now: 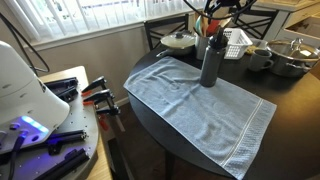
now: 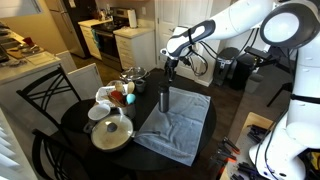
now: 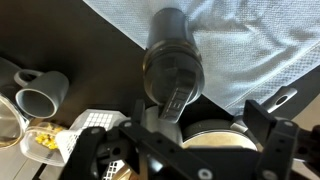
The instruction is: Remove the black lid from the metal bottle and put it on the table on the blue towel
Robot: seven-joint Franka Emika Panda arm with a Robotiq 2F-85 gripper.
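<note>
The lid's strap point(image 1: 218, 37) point(image 3: 178, 100) lies slanted to my spread fingers, so I need to turn my gripper in line with that strap and lower it around the strap.
The metal bottle point(image 1: 210, 65) stands upright on the blue towel point(image 1: 200, 110), near its far end on the dark round table point(image 1: 300, 115). The black lid point(image 1: 212, 42) sits on the bottle's neck. My gripper point(image 1: 217, 22) hangs just above the lid, apart from it. In the other exterior view the gripper point(image 2: 172, 66) is above the bottle point(image 2: 165, 102) and the towel point(image 2: 182, 125). In the wrist view the bottle point(image 3: 172, 50) is seen from above with the lid's strap point(image 3: 178, 100) showing. The gripper's point(image 3: 185, 140) fingers are spread wide and empty, over the towel point(image 3: 250, 40).
A white lidded pot point(image 1: 180, 42), a white rack point(image 1: 238, 42), mugs point(image 1: 258, 58) and a steel pot point(image 1: 292, 55) crowd the table behind the bottle. A grey bench with tools point(image 1: 60, 120) stands beside the table. A lidded pot point(image 2: 112, 132) and chairs point(image 2: 40, 100) are nearby.
</note>
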